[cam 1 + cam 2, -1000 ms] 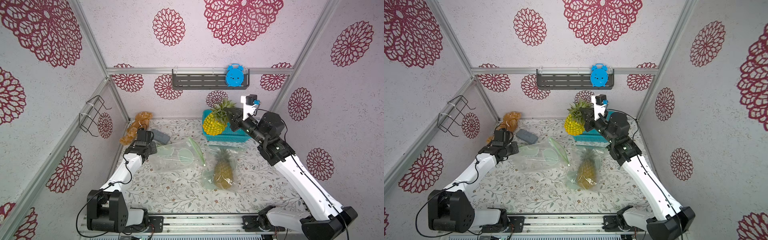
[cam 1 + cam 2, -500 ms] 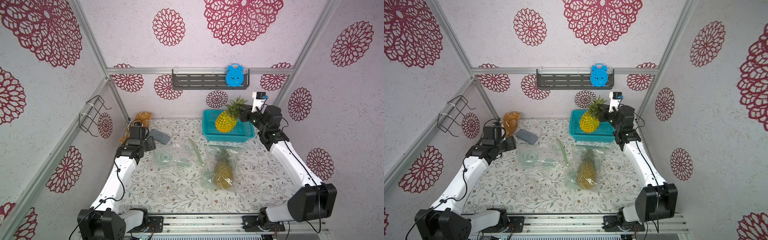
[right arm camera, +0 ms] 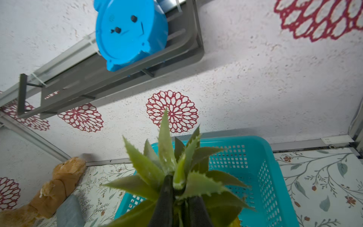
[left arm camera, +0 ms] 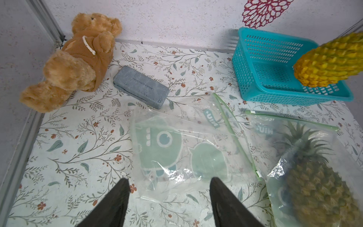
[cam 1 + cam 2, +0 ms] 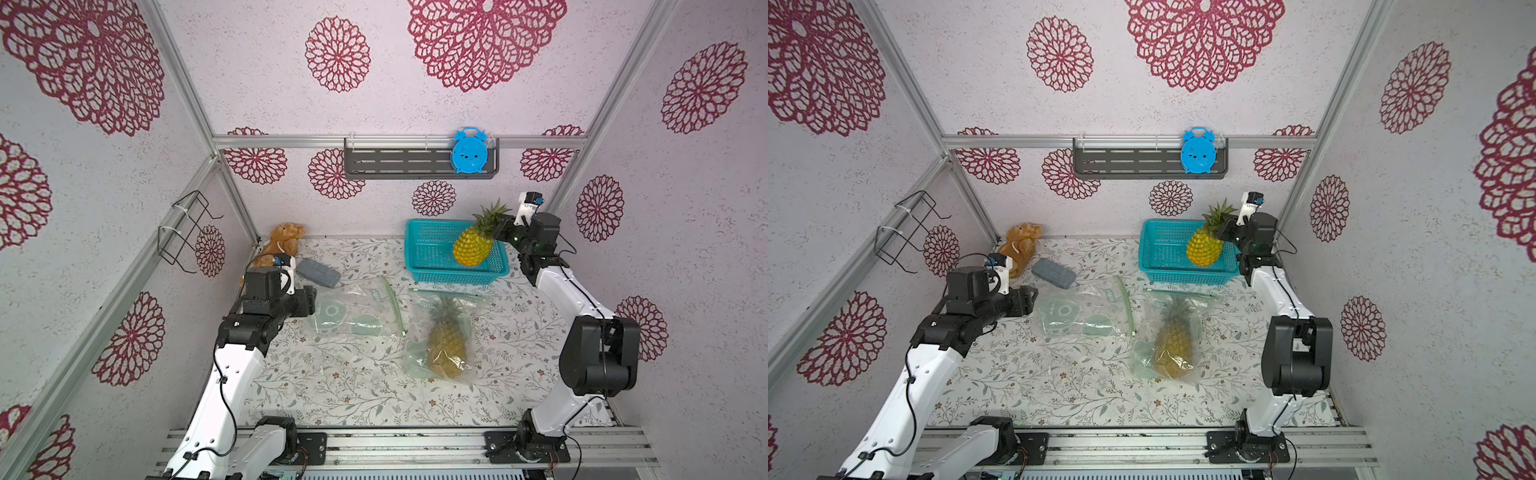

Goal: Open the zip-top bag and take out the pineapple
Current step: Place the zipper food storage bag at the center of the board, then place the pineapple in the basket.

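The still-hanging pineapple in my right gripper goes down onto the bottom of the teal basket (image 5: 488, 260) next. Its leafy top is released there, since the basket lies below the pineapple.
An empty clear zip-top bag (image 5: 353, 311) (image 5: 1084, 311) (image 4: 186, 149) with green print lies flat on the table, its green zip strip pointing towards the basket. My left gripper (image 5: 309, 301) (image 4: 169, 179) is open just at the bag's edge, with nothing between its fingers. My right gripper (image 5: 496, 232) (image 3: 179, 184) is shut on the leafy crown of a yellow pineapple (image 5: 471, 249) (image 5: 1204, 249) (image 4: 330, 62), which hangs over the teal basket. A second pineapple (image 5: 446, 336) (image 4: 318, 176) lies inside another zip-top bag at the table's middle.
The teal basket (image 5: 457, 276) (image 3: 275, 176) stands at the back right. A teddy bear (image 5: 282, 245) and a grey case (image 5: 319, 272) lie at the back left. A blue clock (image 5: 469, 150) sits on the wall shelf, and a wire rack (image 5: 183, 232) hangs on the left wall.
My left gripper opened and let go of the empty bag, which dropped flat onto the table. My right arm carried the pineapple rightwards and lower, over the basket.
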Robot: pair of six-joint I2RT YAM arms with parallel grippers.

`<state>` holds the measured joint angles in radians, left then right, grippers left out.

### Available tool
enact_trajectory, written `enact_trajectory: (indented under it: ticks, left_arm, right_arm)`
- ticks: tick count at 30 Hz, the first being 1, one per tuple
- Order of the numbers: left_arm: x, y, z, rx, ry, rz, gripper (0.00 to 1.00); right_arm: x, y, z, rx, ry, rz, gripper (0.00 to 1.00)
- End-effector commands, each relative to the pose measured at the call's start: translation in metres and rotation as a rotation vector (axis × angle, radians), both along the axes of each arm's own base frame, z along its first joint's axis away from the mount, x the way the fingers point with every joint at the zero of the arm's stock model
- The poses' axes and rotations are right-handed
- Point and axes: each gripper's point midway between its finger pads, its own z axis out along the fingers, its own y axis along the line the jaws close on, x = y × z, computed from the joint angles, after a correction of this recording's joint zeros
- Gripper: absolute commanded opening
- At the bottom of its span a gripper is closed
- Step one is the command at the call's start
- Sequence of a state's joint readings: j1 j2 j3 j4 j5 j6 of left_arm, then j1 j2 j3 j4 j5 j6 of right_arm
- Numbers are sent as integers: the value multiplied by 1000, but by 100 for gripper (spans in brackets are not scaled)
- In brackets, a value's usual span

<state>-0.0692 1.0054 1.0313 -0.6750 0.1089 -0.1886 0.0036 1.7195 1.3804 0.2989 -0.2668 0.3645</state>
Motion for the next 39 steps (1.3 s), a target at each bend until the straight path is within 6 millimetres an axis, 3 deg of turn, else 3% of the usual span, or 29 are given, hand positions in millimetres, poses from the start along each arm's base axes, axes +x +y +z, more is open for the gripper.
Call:
enact_trajectory:
  ticks: [1,9,17,36,39]
  left_arm:
    - [3,-7,12,-16,-67,-48,69]
    - [3,-6,7,-24,-48,-50,70]
    - [4,-4,6,-32,-44,-43,70]
    - [3,-4,3,-41,-31,-45,71]
    - [3,-3,2,-41,-30,-43,71]
  right_arm:
    - [0,-6,87,-39,-259,-46,0]
    - [28,-10,58,-135,-207,-66,0]
    - [43,-14,39,-191,-162,-86,0]
    - [54,-16,-3,-208,-79,-86,0]
    - [53,-17,-6,-210,-73,-86,5]
